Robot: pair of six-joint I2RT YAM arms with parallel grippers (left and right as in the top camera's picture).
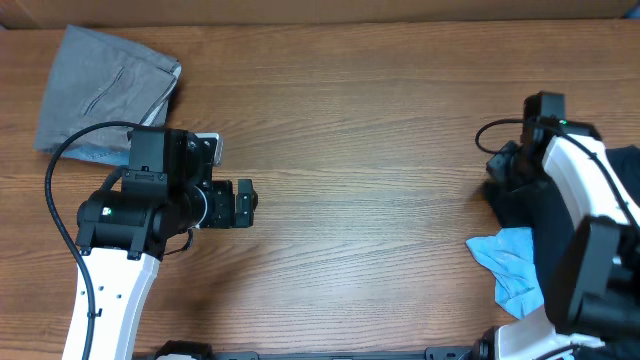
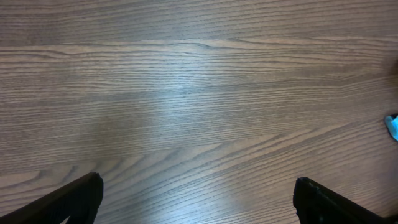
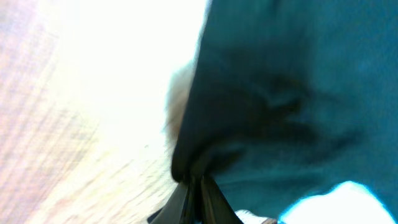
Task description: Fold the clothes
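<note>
The T-shirt [image 1: 525, 200] is bunched up. My right gripper next needs to lift the dark fold of the T-shirt, carry it outward and to the left in the overhead view over bare wood, and let it go.
A black T-shirt [image 1: 525, 200] lies bunched at the table's right edge, partly under my right arm. My right gripper [image 1: 510, 165] sits at its left edge. In the right wrist view the fingers [image 3: 198, 180] are pinched together on a fold of the dark cloth [image 3: 280, 93]. A light blue garment [image 1: 510, 262] lies crumpled in front of the black one; a tip of it shows at the right edge of the left wrist view [image 2: 392, 127]. A folded grey garment [image 1: 105, 90] lies at the far left. My left gripper [image 1: 245, 203] is open and empty over bare wood [image 2: 199, 193].
The wooden table [image 1: 360, 150] spans the whole view. My left arm's black cable [image 1: 60, 170] loops over the grey garment's near edge. A cardboard-coloured wall runs along the table's far edge [image 1: 320, 8].
</note>
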